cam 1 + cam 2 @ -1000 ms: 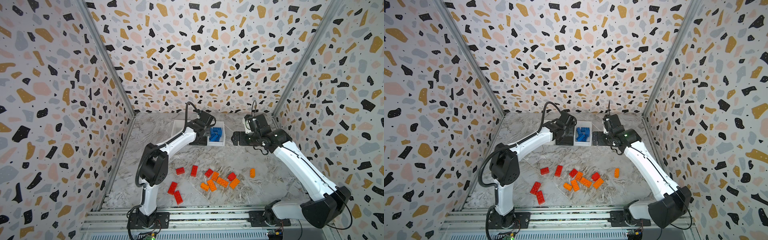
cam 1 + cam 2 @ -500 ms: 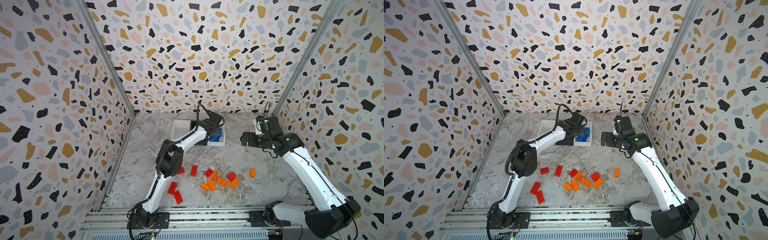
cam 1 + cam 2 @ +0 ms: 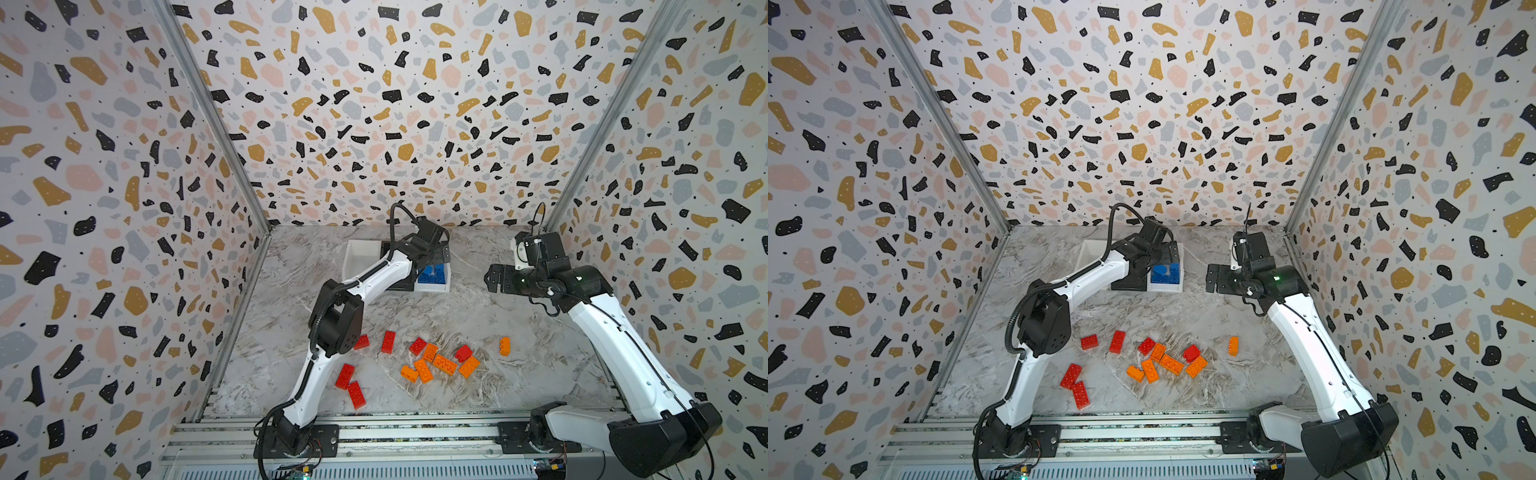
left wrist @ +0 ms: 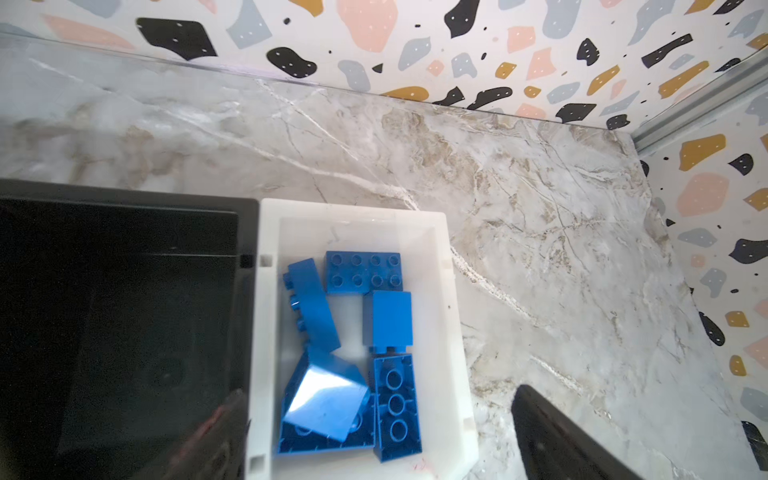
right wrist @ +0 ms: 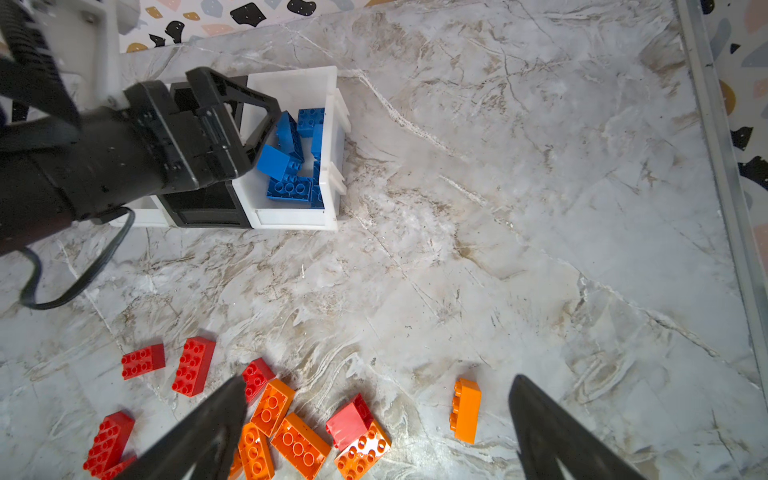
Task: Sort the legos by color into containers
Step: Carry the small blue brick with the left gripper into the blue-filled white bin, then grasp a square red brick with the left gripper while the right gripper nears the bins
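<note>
Next, my left gripper draws back and down onto the red brick beside this arm's elbow, because red legos still lie loose and the gripper hangs open.
Three containers stand in a row at the back: a white bin, a black bin and a white bin holding several blue legos. My left gripper hangs open just above that bin, where a blue brick lies tilted on the others. Red legos and orange legos lie loose on the front of the table, one orange brick apart. My right gripper hovers open and empty, right of the bins.
The black bin looks empty inside. Terrazzo-patterned walls close the marble table at the back and both sides. A metal rail with both arm bases runs along the front edge.
My left gripper has shifted right from over the black bin to the bin of blue legos, and its jaws have opened. My right gripper has drawn back to the right.
</note>
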Action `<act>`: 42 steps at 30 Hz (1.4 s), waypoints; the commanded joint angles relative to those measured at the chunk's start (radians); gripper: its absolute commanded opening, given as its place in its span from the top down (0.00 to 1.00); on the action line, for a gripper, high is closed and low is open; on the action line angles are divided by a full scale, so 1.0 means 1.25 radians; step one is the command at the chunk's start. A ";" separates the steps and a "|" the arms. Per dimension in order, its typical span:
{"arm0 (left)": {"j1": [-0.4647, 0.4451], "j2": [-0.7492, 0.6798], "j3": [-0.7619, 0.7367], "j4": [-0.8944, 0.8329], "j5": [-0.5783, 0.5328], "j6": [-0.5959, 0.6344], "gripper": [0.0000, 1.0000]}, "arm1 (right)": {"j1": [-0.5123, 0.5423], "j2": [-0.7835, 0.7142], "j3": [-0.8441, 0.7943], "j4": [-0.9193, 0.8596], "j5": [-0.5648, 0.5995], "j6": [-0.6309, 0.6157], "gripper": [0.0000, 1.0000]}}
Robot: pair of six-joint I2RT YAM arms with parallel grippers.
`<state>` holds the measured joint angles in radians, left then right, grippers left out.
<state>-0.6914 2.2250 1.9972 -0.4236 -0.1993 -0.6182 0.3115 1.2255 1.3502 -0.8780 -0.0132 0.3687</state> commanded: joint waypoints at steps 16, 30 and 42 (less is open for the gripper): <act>-0.004 -0.827 -0.914 -0.060 -0.226 -0.321 0.02 | 0.032 -0.018 -0.064 0.075 -0.162 -0.035 0.01; -0.002 -0.793 -1.111 0.060 -0.117 -0.241 0.06 | 0.278 0.096 0.063 0.047 -0.037 0.174 0.01; 0.055 -0.695 -1.123 0.139 -0.057 -0.148 0.17 | 0.338 0.109 0.113 0.026 0.019 0.240 0.01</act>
<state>-0.6418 1.3331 0.5919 -0.2920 -0.2916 -0.8513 0.7235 1.3697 1.4525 -0.8089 -0.0242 0.6319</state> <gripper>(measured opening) 0.839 0.989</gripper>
